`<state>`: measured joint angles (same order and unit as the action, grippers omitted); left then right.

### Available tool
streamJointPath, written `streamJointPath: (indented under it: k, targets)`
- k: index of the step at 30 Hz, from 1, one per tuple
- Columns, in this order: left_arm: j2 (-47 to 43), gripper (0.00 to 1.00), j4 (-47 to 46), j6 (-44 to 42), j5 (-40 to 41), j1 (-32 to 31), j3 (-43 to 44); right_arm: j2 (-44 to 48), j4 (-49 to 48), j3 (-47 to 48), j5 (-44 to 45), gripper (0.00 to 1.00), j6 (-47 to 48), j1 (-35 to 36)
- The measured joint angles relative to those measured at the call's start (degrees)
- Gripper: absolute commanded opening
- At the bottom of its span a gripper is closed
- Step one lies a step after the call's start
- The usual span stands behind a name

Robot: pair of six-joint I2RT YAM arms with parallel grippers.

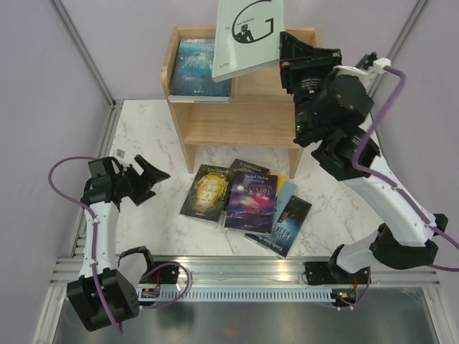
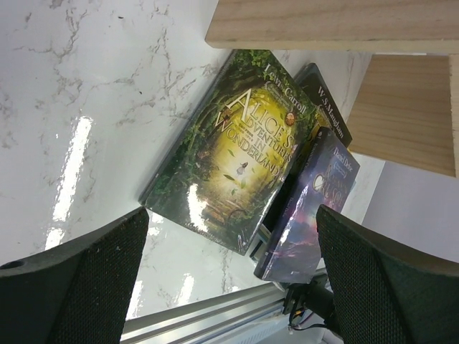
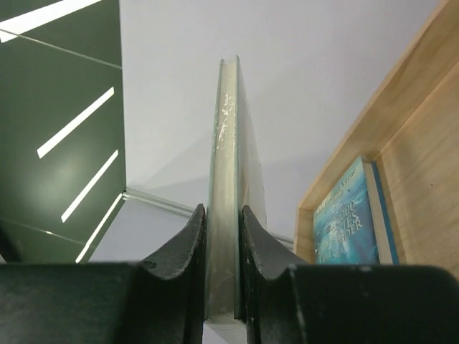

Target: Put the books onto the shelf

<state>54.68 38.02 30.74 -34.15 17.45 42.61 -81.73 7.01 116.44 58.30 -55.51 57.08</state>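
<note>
My right gripper moves down and to the left in the top view next, to get the pale green book onto the flat blue book.
My right gripper is shut on a pale green book with a big black "G", holding it in the air above the wooden shelf. The right wrist view shows that pale green book edge-on, pinched between the fingers. A blue book lies flat on the shelf's top board at the left. Several books lie fanned on the table in front: a dark green-gold one, a purple one, a black one. My left gripper stands open, left of the pile and apart from it.
The marble table ends at a metal rail along the near edge. Metal frame posts rise at the back left and right. Purple cables loop from both arms.
</note>
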Motion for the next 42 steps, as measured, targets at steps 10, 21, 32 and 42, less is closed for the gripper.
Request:
streamJointPath:
  k: [10,21,32,42]
  targets:
    - [-0.8,1.0,-0.5,0.0,-0.5,-0.7,-0.3,-13.8,8.6,0.0,-16.7,0.0,-16.3,-10.3]
    - [-0.9,1.0,-0.9,0.0,-0.9,-1.2,-0.7,-15.1,9.0,0.8,-21.5,0.0,-22.0,-10.9]
    - [-1.0,1.0,-1.2,0.0,-0.9,-1.5,-0.8,-15.1,8.3,-0.5,-26.5,0.03,-22.9,-9.7]
    - [-1.2,1.0,-1.4,0.0,-0.9,-1.7,-0.8,-13.6,1.9,-7.4,-29.9,0.72,-23.0,-8.3]
